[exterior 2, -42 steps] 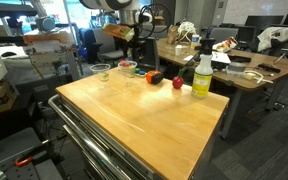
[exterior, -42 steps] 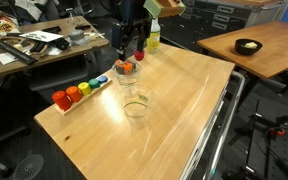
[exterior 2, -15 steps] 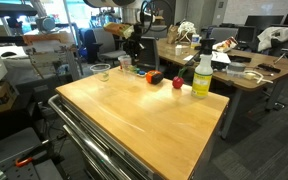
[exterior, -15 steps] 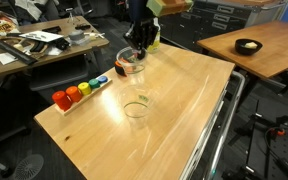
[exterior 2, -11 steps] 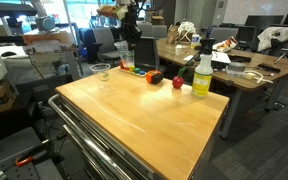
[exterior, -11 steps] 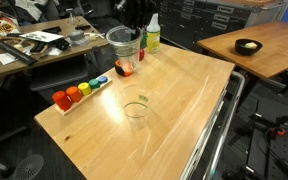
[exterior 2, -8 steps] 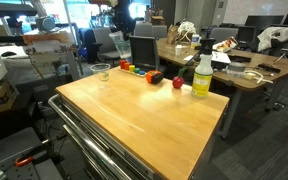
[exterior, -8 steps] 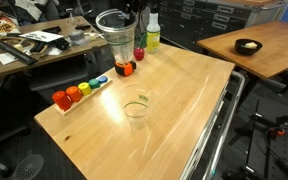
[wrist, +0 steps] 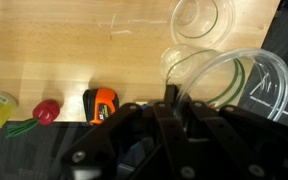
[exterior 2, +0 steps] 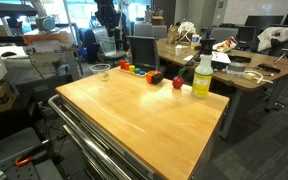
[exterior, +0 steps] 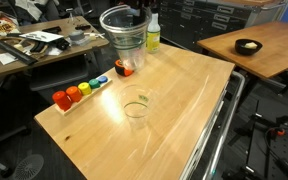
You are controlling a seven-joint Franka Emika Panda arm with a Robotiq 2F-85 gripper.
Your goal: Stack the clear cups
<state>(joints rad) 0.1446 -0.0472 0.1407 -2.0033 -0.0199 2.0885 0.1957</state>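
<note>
The open rim of the standing cup (wrist: 202, 19) lies below my gripper, so next I will move my gripper over it, lower the held cup in, then release it.
My gripper (wrist: 170, 102) is shut on the wall of a clear cup (wrist: 227, 84), whose wide rim arcs out in front of the fingers in the wrist view. In both exterior views this cup (exterior: 124, 34) (exterior 2: 110, 44) hangs high above the table's far side, under the gripper (exterior: 135, 11). A second clear cup (exterior: 136, 108) (exterior 2: 102, 72) stands upright on the wooden table (exterior: 184, 95). From the wrist it shows as a round rim (wrist: 203, 19) below and ahead of the held one.
A yellow-green bottle (exterior: 152, 35) (exterior 2: 202, 75) stands at the table's far edge. An orange and black tape measure (exterior: 124, 70) (wrist: 104, 103) and a small red object (wrist: 47, 110) lie near it. A wooden tray of coloured blocks (exterior: 79, 92) sits at one side. A black bowl (exterior: 248, 45) rests on another table.
The gripper has risen from about cup height beside the tape measure, carrying the clear cup up and away from the bottle. The cup on the table has not moved.
</note>
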